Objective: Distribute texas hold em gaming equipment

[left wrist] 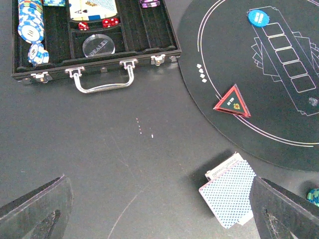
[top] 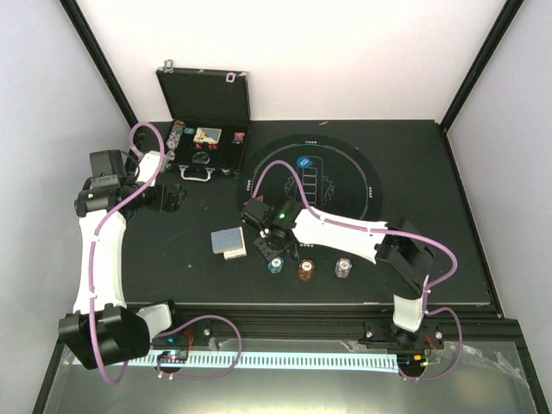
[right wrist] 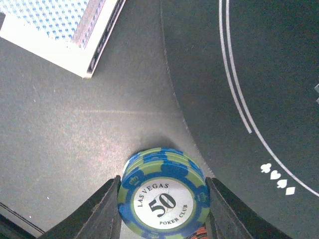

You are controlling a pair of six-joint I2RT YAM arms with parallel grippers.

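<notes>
My right gripper lifts outward next, then lowers to release onto the mat at the red triangle's near corner, since that spot lies outward of it.
A teal-and-blue "50" chip is held above the rest of its stack beside the mat's edge, and my right gripper (right wrist: 163, 209) is shut on it, a finger pressed against each side. From above, that stack (top: 275, 265) lies left of a red-brown stack (top: 305, 269) and a white stack (top: 343, 269). The blue-backed card deck (top: 228, 242) lies left of the right gripper (top: 274, 252). My left gripper (left wrist: 159, 219) hangs open above bare table, with the deck (left wrist: 230, 196) near its right finger. A red triangle marker (left wrist: 232, 101) and a blue disc (left wrist: 258, 18) rest on the mat.
The black hinged case (top: 207, 147) stands open at the back left, holding chips, dice and a clear dealer button (left wrist: 98, 45). The round black mat (top: 362, 172) with its white outline covers the table's middle. The table's front edge runs just below the chip stacks.
</notes>
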